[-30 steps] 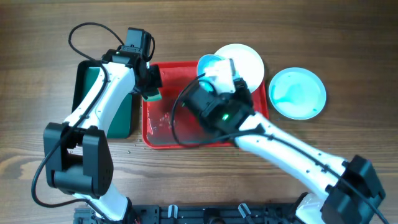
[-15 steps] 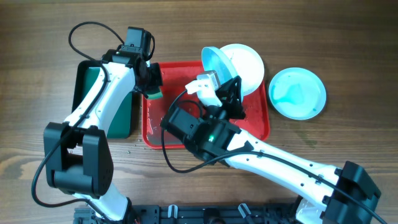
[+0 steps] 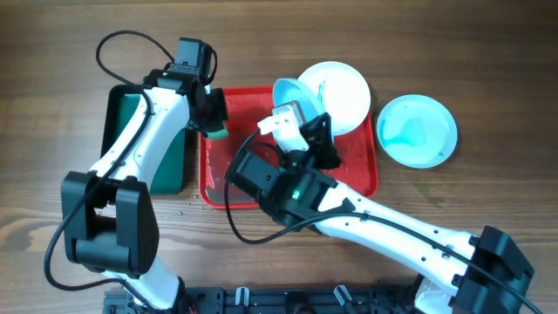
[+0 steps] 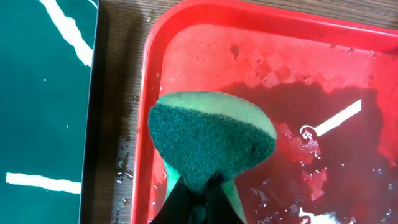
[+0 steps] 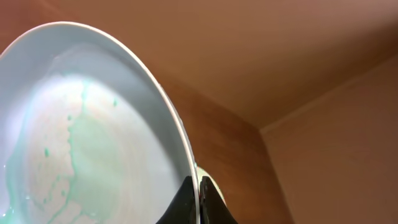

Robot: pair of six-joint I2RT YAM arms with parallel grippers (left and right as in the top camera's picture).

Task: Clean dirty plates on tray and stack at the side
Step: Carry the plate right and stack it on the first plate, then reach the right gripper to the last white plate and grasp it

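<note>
I will next swing my right gripper over the first plate (image 3: pixel 417 131), to the right of the red tray, lower the tilted plate flat and release it, as that spot is below and to its right in the overhead view.
My right gripper (image 3: pixel 302 112) is shut on the rim of a pale-aqua plate (image 3: pixel 291 92) and holds it tilted on edge above the back of the red tray (image 3: pixel 225 170). In the right wrist view the fingers (image 5: pixel 200 200) pinch the rim of this plate (image 5: pixel 81 137), and a teal-green smear shows on its face. A white plate (image 3: pixel 343 85) lies at the tray's back right corner. A third plate (image 3: pixel 417 131), aqua with a teal smear, lies on the table to the right. My left gripper (image 3: pixel 212 120) is shut on a green sponge (image 4: pixel 211 140) over the wet tray's (image 4: pixel 261 37) left end.
A smaller dark green tray (image 3: pixel 144 144) lies left of the red tray, and it also shows in the left wrist view (image 4: pixel 43 93). Water droplets and puddles lie on the red tray's floor. My right arm crosses the tray's front edge.
My right arm has swung back toward the front, and the plate it holds has tipped up on edge and shifted slightly left. The left arm and sponge have not moved.
</note>
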